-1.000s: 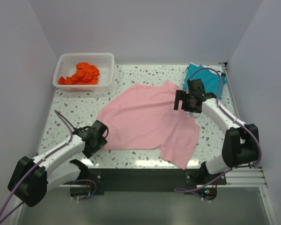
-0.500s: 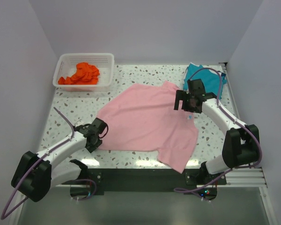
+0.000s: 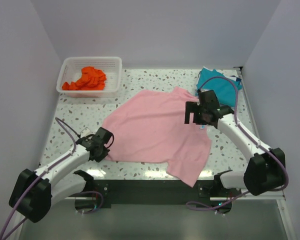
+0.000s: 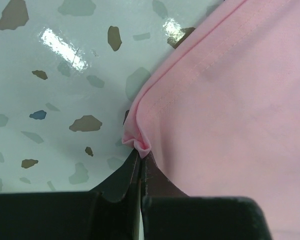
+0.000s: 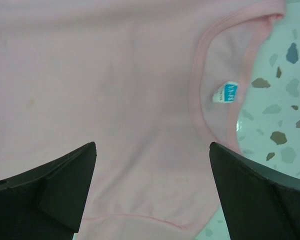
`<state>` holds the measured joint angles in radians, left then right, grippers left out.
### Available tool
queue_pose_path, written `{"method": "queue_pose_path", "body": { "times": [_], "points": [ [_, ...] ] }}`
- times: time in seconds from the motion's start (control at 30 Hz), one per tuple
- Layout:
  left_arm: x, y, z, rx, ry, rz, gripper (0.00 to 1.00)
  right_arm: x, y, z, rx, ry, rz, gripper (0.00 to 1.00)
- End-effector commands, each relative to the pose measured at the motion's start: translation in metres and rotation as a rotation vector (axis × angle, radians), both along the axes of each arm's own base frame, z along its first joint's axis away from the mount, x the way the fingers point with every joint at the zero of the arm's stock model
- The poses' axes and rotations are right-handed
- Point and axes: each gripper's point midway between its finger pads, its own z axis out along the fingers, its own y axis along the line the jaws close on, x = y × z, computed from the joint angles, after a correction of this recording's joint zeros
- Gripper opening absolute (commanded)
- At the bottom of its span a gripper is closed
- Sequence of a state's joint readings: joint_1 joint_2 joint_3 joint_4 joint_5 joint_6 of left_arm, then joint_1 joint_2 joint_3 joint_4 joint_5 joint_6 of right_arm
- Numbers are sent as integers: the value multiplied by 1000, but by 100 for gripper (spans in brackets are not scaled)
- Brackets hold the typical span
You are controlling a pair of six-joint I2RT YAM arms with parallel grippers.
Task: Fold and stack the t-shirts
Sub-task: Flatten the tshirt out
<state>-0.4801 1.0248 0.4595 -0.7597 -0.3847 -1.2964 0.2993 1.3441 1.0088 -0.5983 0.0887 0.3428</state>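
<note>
The pink sleeve's near corner (image 3: 191,184) overhangs the table edge back from and below my right gripper, so next my right gripper needs to move back and down to grasp it.
The light pink t-shirt (image 3: 155,130) lies spread flat mid-table. My left gripper (image 3: 104,141) sits at its near-left hem corner, and the left wrist view shows that gripper (image 4: 140,152) shut on a pinched fold of the pink t-shirt (image 4: 230,100). My right gripper (image 3: 196,114) hangs open over the shirt's right side. In the right wrist view this gripper (image 5: 152,145) has only flat pink t-shirt (image 5: 115,75) between its fingers, beside the collar (image 5: 197,85). The teal blue t-shirt (image 3: 217,85) lies at the back right. The orange-red t-shirt (image 3: 87,79) is crumpled in the basket.
A white mesh basket (image 3: 69,64) stands at the back left corner. Walls close in the table on the left, back and right. Bare speckled tabletop (image 3: 70,120) shows left of the pink shirt and along the near edge.
My left gripper has closed onto the pink shirt's near-left corner. The right arm's elbow has swung outward and its open gripper has shifted slightly over the shirt.
</note>
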Motion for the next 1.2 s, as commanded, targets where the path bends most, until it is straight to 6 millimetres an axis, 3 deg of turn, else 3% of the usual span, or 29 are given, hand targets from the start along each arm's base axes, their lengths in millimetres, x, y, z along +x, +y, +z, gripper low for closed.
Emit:
{"method": "queue_pose_path", "body": {
  "times": [0.0,0.07,0.1,0.17,0.2,0.3,0.4,0.5,0.57,0.8,0.93,1.17],
  "points": [
    [13,-4,9,-12,-57,-25,0,-43,23,-1,-57,36,124,99],
    [18,-1,14,7,-86,-25,0,-72,29,-5,-75,78,165,99],
    [21,0,16,12,-98,-23,0,-95,41,-14,-78,113,196,99],
    [25,3,18,34,-113,-26,0,-132,46,-23,-108,179,256,99],
    [26,4,18,39,-117,-24,0,-157,64,-25,-106,200,316,99],
    [27,6,17,55,-113,-31,0,-214,72,-35,-162,267,389,98],
    [27,2,14,36,-109,-46,0,-252,67,-45,-226,321,423,96],
    [28,-2,11,21,-107,-66,0,-271,55,-58,-283,375,423,93],
    [27,-2,11,17,-107,-70,0,-278,49,-69,-293,407,416,86],
    [24,-6,9,-10,-109,-84,0,-283,50,-95,-236,425,361,72],
    [23,-7,9,-15,-104,-86,0,-281,54,-104,-202,406,352,57],
    [21,-4,12,0,-93,-79,0,-286,41,-120,-249,445,334,47]
  ]
}}
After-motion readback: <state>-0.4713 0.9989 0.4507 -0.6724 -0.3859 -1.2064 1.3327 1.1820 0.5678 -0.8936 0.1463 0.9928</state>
